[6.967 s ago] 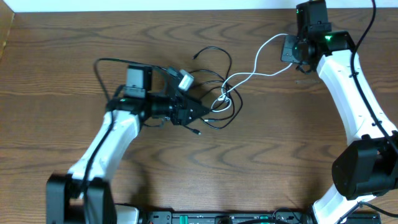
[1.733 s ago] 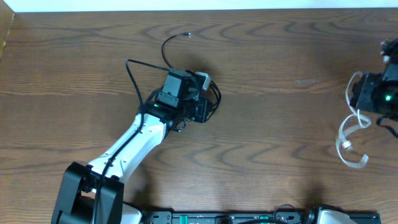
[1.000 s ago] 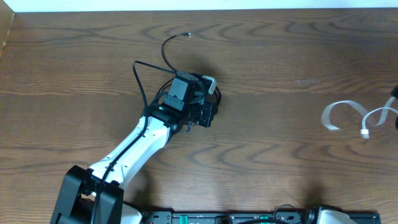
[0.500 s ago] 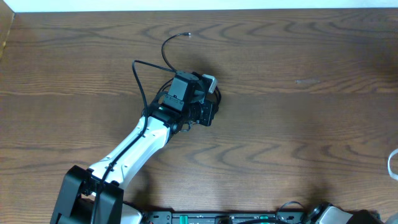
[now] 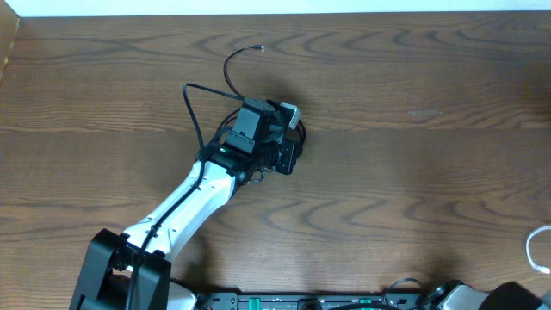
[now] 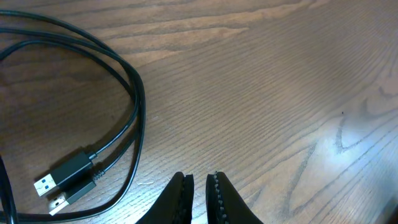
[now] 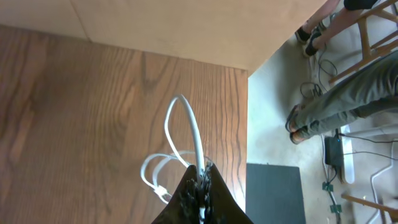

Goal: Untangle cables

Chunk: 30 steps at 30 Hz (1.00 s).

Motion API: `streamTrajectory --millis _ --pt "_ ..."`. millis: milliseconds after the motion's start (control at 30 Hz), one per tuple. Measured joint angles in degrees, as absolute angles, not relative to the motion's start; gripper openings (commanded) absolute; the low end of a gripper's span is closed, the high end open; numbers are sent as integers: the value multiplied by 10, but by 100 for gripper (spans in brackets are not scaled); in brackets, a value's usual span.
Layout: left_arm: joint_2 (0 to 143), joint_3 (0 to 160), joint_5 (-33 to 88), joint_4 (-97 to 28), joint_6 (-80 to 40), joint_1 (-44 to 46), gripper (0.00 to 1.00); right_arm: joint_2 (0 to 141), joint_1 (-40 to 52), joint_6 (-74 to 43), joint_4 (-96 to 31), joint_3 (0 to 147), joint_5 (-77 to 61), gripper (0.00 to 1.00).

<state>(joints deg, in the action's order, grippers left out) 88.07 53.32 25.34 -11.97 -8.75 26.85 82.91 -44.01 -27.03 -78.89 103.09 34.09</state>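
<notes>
My right gripper lowers its fingers next to the wood beside the table's edge, which lies below it, and releases the white cable (image 5: 535,250) where the cable's loop rests.
The black cable (image 5: 225,71) lies in loops on the wooden table beside my left arm, one plug end (image 5: 263,49) toward the back. In the left wrist view the black cable (image 6: 134,109) curves along the left, with its USB plugs (image 6: 62,182) flat on the wood. My left gripper (image 5: 289,158) (image 6: 199,185) is empty, its jaws a narrow gap apart, to the right of the cable. My right gripper (image 7: 200,182) is shut on the white cable (image 7: 186,124), which loops above the tabletop. Overhead, only a bit of the white cable (image 5: 535,250) shows at the right edge.
The table's right edge (image 7: 247,124) borders grey floor. A dark mat (image 7: 273,193), a person's legs (image 7: 348,81) and chair legs are beyond it. The right arm's base (image 5: 508,298) shows at the overhead view's bottom right.
My right gripper has carried the white cable away from the black one, right and toward the front, out of the overhead view. The left arm has stayed still for the last second.
</notes>
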Motion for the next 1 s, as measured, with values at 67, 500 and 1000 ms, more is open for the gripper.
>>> streamTrajectory --millis 67,500,1000 --pt "881 533 253 -119 -88 269 14 844 -440 -270 -789 1031 340 1" --pt "881 533 253 -119 -87 269 14 898 -477 -288 -798 1031 332 1" --pt "881 533 253 -120 -73 269 14 937 -594 -307 -778 1018 305 1"
